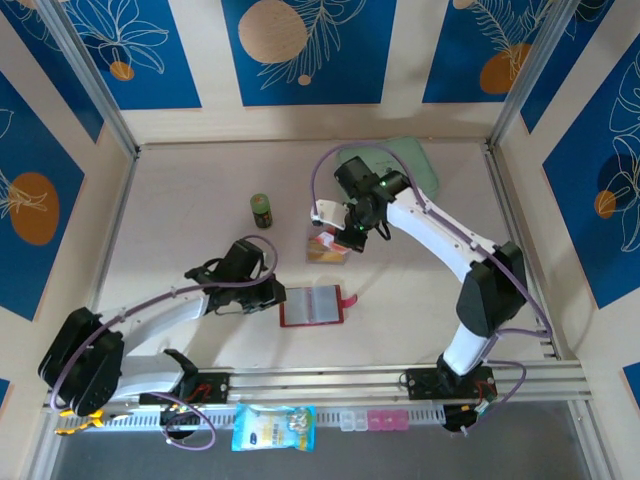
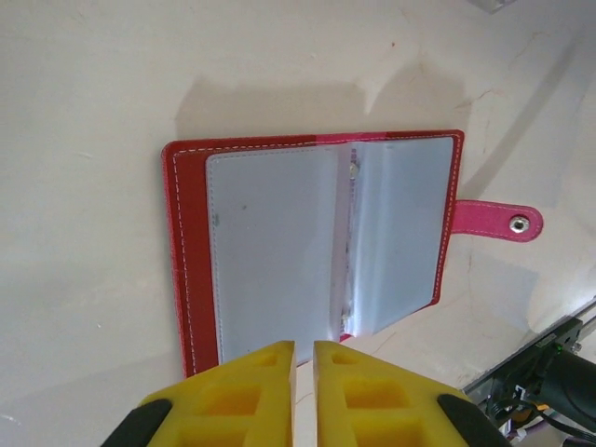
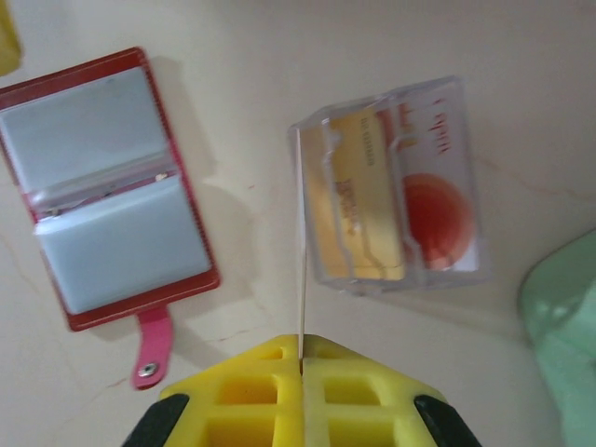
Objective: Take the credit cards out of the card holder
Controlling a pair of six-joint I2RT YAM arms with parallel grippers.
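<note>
The white card's compartment (image 3: pixel 438 191) is outward and below, so my right gripper needs to move outward past the tan-gold card (image 3: pixel 358 205) next, then down, and let go of the card in that compartment.
The red card holder (image 1: pixel 312 306) lies open and flat on the table, its clear sleeves (image 2: pixel 279 242) up and its pink snap tab (image 2: pixel 494 222) out to the right. My left gripper (image 2: pixel 304 346) hovers at the holder's near edge, a narrow gap between its fingers and nothing in it; from above it (image 1: pixel 278 296) sits just left of the holder. My right gripper (image 3: pixel 301 340) is shut on a thin credit card (image 3: pixel 301 242) seen edge-on, beside a clear plastic box (image 3: pixel 391 186). That box (image 1: pixel 327 248) holds a tan-gold card (image 3: pixel 358 205) and a white card with red (image 3: pixel 438 200).
A small green bottle (image 1: pixel 261 210) stands left of the clear box. A mint-green pouch (image 1: pixel 415 160) lies at the back right, its edge (image 3: pixel 563 326) near my right gripper. A blue snack packet (image 1: pixel 273 427) rests on the front rail.
</note>
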